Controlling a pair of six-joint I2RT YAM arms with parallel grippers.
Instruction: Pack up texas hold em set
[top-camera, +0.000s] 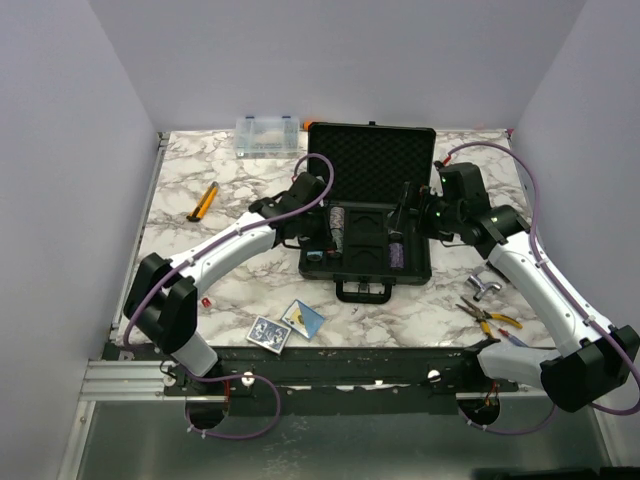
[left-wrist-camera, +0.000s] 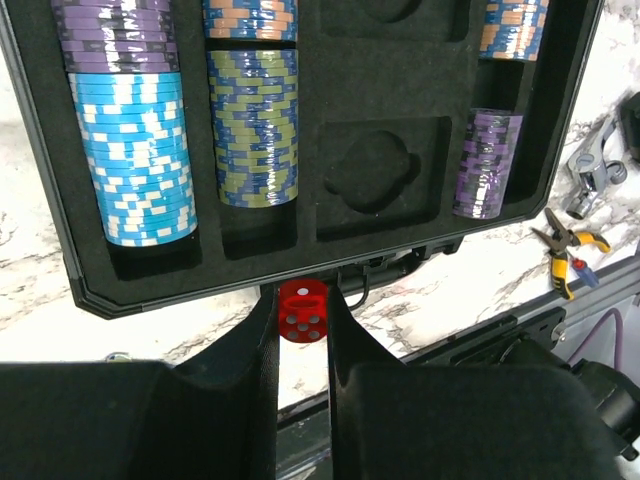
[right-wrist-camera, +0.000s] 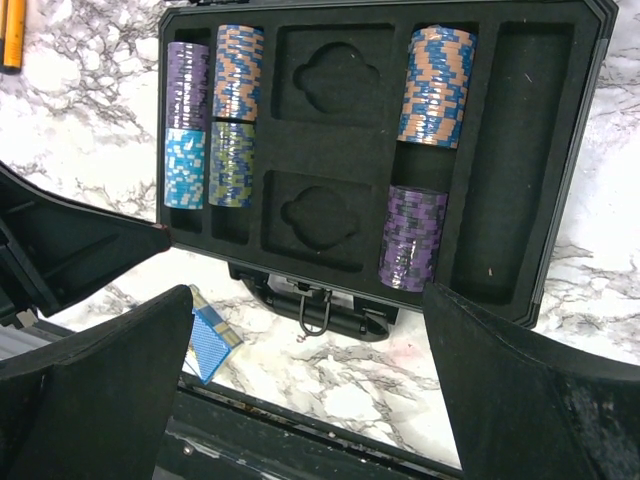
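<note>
The near end of the green chip stack's slot (top-camera: 334, 265) (left-wrist-camera: 260, 229) is still empty, so my left gripper should lower the red die first to get it in there.
The black case (top-camera: 366, 262) lies open in mid-table, its foam-lined lid (top-camera: 370, 162) standing up behind. Its slotted tray (left-wrist-camera: 375, 90) holds blue (left-wrist-camera: 135, 160), green (left-wrist-camera: 252, 135) and purple (left-wrist-camera: 485, 165) chip stacks. My left gripper (left-wrist-camera: 303, 298) is shut on a red die (left-wrist-camera: 302, 312) just in front of the tray's near edge; in the top view it (top-camera: 322, 236) hovers over the case's left side. My right gripper (right-wrist-camera: 310, 370) is open and empty above the case's right side (right-wrist-camera: 318, 303) in the top view. Two blue-white card decks (top-camera: 268, 332) (top-camera: 303, 318) lie in front of the case.
A clear organizer box (top-camera: 266, 135) stands at the back left. An orange-handled tool (top-camera: 204, 202) lies left of the case. Pliers (top-camera: 490, 318) and a metal tool (top-camera: 485, 287) lie at the right front. A small red object (top-camera: 206, 302) lies by the left arm.
</note>
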